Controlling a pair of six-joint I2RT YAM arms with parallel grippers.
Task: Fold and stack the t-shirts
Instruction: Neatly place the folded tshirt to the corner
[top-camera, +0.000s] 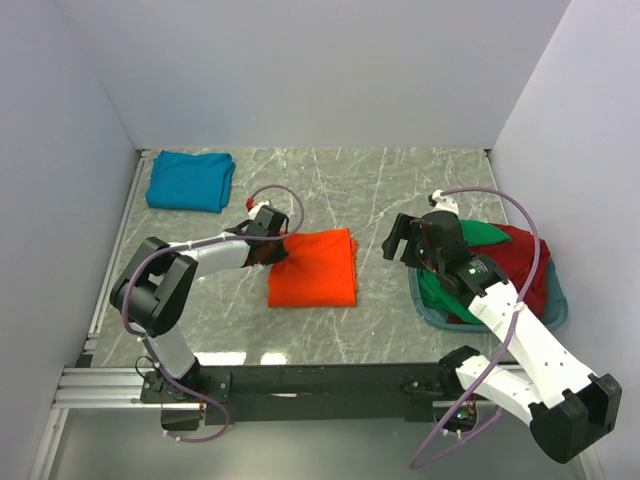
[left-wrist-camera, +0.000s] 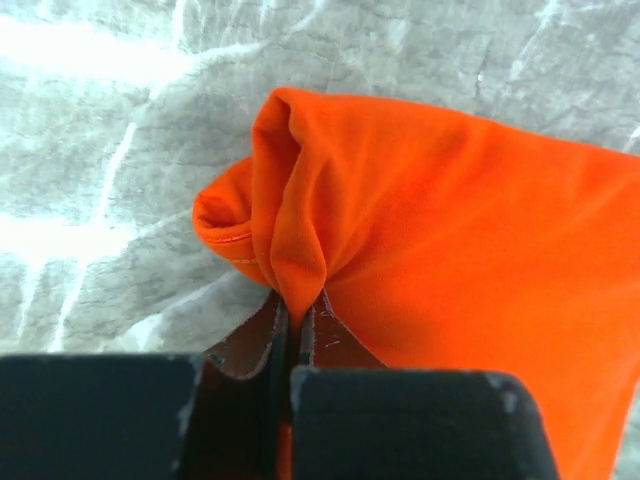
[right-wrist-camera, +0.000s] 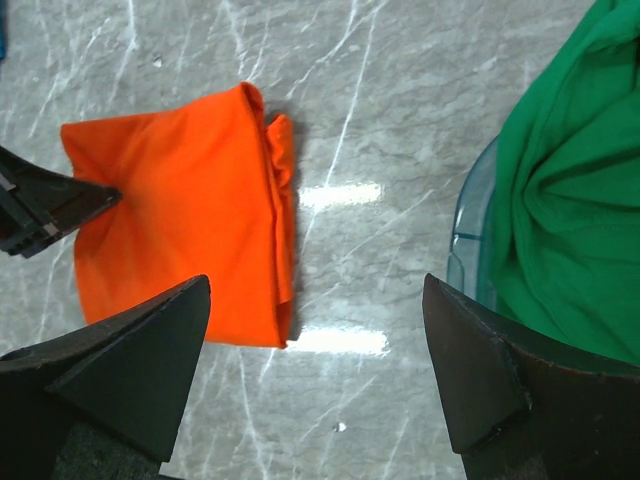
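Note:
The teal t-shirt (top-camera: 190, 180) is already folded at the far corner of the table. I should lift my left gripper, carry the orange shirt outward onto it, lower and let go.
A folded orange t-shirt (top-camera: 318, 268) lies mid-table, also seen in the left wrist view (left-wrist-camera: 450, 240) and the right wrist view (right-wrist-camera: 180, 220). My left gripper (top-camera: 277, 250) is shut on its left edge, a pinch of orange cloth bunched between the pads (left-wrist-camera: 296, 310). A folded teal t-shirt (top-camera: 190, 180) rests at the far left. A green t-shirt (top-camera: 455, 290) and a dark red t-shirt (top-camera: 530, 262) lie crumpled in the basket. My right gripper (right-wrist-camera: 318, 355) hangs open and empty over the table between the orange shirt and the basket.
The grey-blue plastic basket (top-camera: 432, 312) stands at the right, its rim (right-wrist-camera: 462, 230) showing in the right wrist view. White walls close the table in at the back and on both sides.

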